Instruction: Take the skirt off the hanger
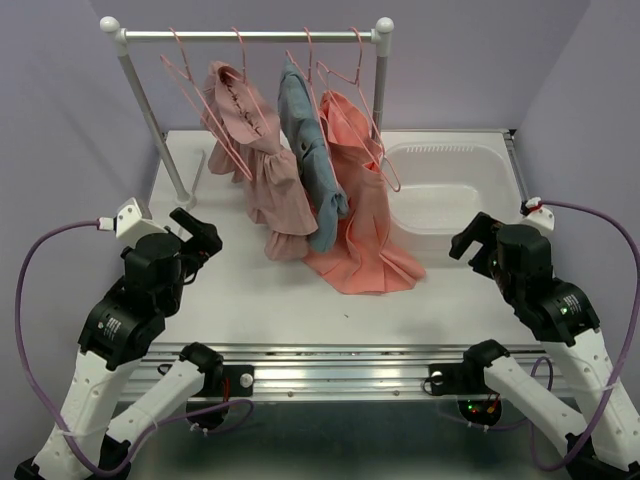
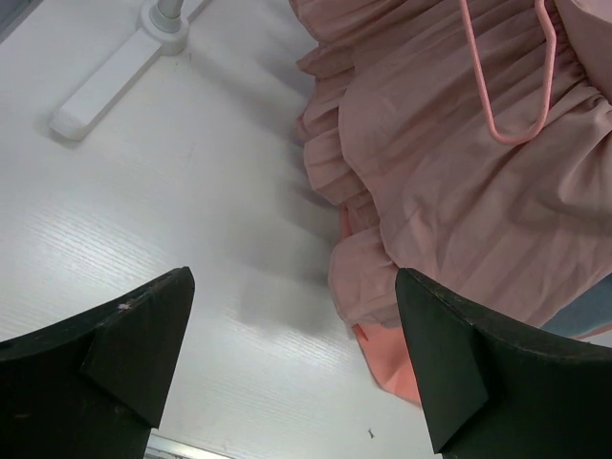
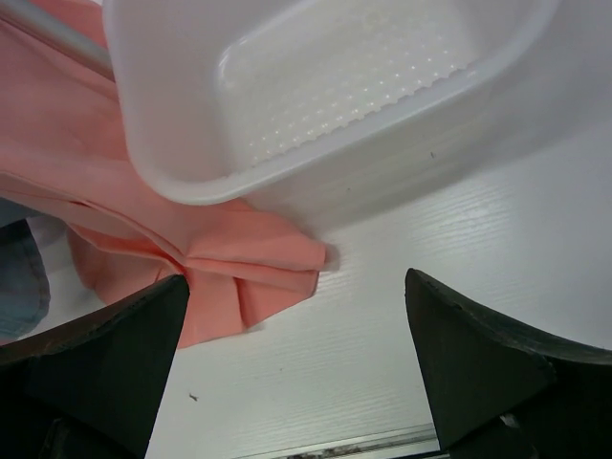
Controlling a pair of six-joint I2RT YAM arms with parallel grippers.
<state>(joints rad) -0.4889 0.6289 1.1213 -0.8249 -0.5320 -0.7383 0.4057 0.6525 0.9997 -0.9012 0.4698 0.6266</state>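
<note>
My right gripper will next lift its open fingers outward and over to the hanger wire that holds the skirt, because that wire is above it and to its left in the top view.
The salmon-coral skirt [image 1: 362, 205] hangs from a thin pink wire hanger [image 1: 381, 140] at the right end of the rack. Its hem lies spread on the table. The left wrist view shows only a strip of it [image 2: 390, 368] under the ruffled garment. The right wrist view shows its hem [image 3: 239, 263] beside the basin. My left gripper [image 1: 200, 235] is open and empty, high over the table left of the clothes; its jaws [image 2: 295, 287] stand wide apart. My right gripper [image 1: 468, 240] is open and empty, right of the skirt hem; its jaws [image 3: 296, 287] also stand wide apart.
A dusty-pink ruffled garment [image 1: 265, 170] and a blue denim garment [image 1: 312, 160] hang left of the skirt on like pink hangers. The rail [image 1: 250, 36] stands on white posts with a foot [image 2: 115, 81]. A white basin [image 1: 445, 190] sits right of the skirt.
</note>
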